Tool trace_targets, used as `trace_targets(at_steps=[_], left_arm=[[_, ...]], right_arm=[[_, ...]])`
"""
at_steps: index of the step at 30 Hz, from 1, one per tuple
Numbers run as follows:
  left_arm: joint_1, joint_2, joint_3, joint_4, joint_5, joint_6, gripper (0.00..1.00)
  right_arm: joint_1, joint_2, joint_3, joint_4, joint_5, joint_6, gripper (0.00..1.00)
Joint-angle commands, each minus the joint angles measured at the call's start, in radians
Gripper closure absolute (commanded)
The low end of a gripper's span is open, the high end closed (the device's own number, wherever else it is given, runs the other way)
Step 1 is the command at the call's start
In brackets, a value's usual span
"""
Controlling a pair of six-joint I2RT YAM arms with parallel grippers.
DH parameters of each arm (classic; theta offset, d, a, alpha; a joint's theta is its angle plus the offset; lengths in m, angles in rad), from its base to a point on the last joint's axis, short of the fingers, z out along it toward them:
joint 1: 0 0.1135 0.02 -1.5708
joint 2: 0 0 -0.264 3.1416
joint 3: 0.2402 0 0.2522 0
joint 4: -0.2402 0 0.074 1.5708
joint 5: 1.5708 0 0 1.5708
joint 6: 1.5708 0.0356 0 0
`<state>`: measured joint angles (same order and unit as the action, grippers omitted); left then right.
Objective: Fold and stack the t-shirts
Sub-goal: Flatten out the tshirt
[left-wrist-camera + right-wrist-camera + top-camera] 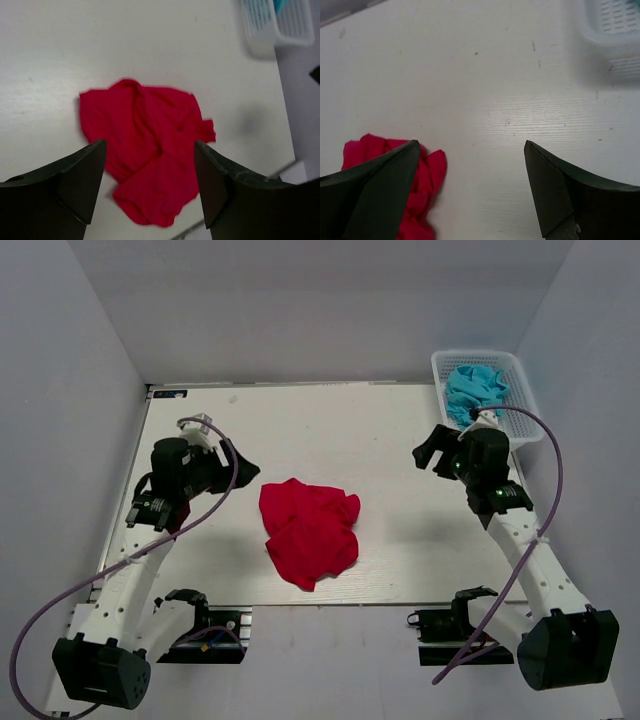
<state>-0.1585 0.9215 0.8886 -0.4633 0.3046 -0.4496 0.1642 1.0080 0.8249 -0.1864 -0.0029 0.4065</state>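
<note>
My left gripper moves down, back and across onto the red shirt's side edge [269,532] [118,181] next, since that edge lies below my gripper and to its right in the top view.
A bright red t-shirt [308,531] lies crumpled in a heap on the white table, near its front middle. It also shows in the left wrist view [145,150] and at the lower left of the right wrist view [422,190]. A light turquoise t-shirt [475,390] is bunched inside the white mesh basket [523,410] at the back right. My left gripper [240,468] is open and empty, hovering left of the red shirt. My right gripper [432,452] is open and empty, between the red shirt and the basket.
The basket shows in the left wrist view [260,35] and the right wrist view [615,30] at the upper right. Grey walls enclose the table on three sides. Bare tabletop [330,430] lies behind the red shirt.
</note>
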Motion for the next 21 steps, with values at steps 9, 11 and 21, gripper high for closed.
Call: trace_targets(at_steps=[9, 11, 21], left_arm=[[-0.093, -0.058, -0.335, -0.023, 0.318, -0.079, 0.08], [-0.114, -0.029, -0.353, 0.011, 0.256, -0.093, 0.08], [-0.259, 0.22, -0.333, 0.045, 0.054, -0.147, 0.1]], right_arm=[[0.264, 0.315, 0.108, -0.076, -0.327, -0.126, 0.1], [0.343, 0.359, 0.147, -0.102, -0.301, -0.129, 0.1], [0.495, 0.573, 0.26, -0.131, -0.253, -0.089, 0.13]])
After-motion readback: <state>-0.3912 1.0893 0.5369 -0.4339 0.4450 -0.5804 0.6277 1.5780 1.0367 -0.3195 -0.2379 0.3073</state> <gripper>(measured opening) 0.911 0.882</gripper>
